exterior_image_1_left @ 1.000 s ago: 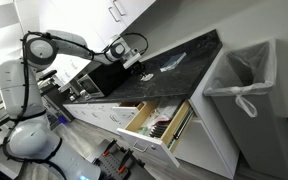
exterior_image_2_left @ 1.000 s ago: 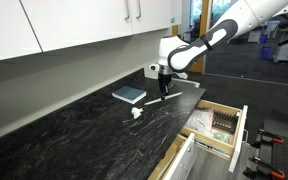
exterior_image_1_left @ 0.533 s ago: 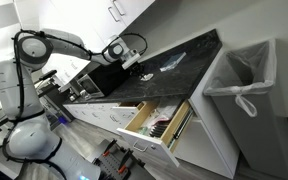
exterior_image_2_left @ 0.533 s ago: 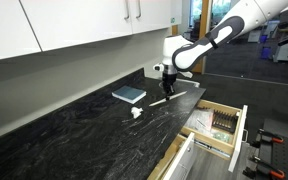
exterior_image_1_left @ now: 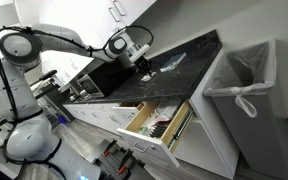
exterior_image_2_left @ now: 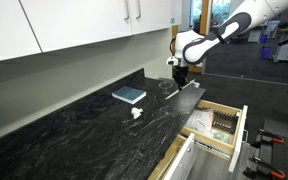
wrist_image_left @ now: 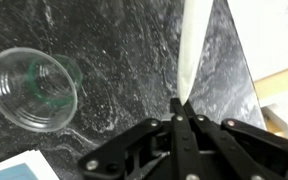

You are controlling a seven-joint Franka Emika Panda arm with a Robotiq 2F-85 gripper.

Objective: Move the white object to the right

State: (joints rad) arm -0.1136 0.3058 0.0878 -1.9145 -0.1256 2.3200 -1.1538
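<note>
I will move the white object that way with my gripper next, then lower it and let go of it.
My gripper (wrist_image_left: 180, 103) is shut near the middle of a long, thin white object (wrist_image_left: 192, 45), which sticks out on both sides of the fingertips over the black marbled counter (wrist_image_left: 124, 40). In an exterior view the gripper (exterior_image_2_left: 181, 74) hangs over the counter's back part, and the white object (exterior_image_2_left: 191, 86) slants down from it close to the surface. In an exterior view the gripper (exterior_image_1_left: 144, 64) is above the counter. I cannot tell whether the object's far end touches the counter.
A clear plastic cup (wrist_image_left: 34, 90) lies beside the gripper. A blue book (exterior_image_2_left: 129, 95) and a small white scrap (exterior_image_2_left: 136, 113) lie on the counter. A drawer (exterior_image_2_left: 219, 125) stands open below the edge. A lined bin (exterior_image_1_left: 239, 85) stands past the counter's end.
My gripper has moved along the counter, away from the blue book, carrying the long white object with it. The cup, book and scrap have not moved.
</note>
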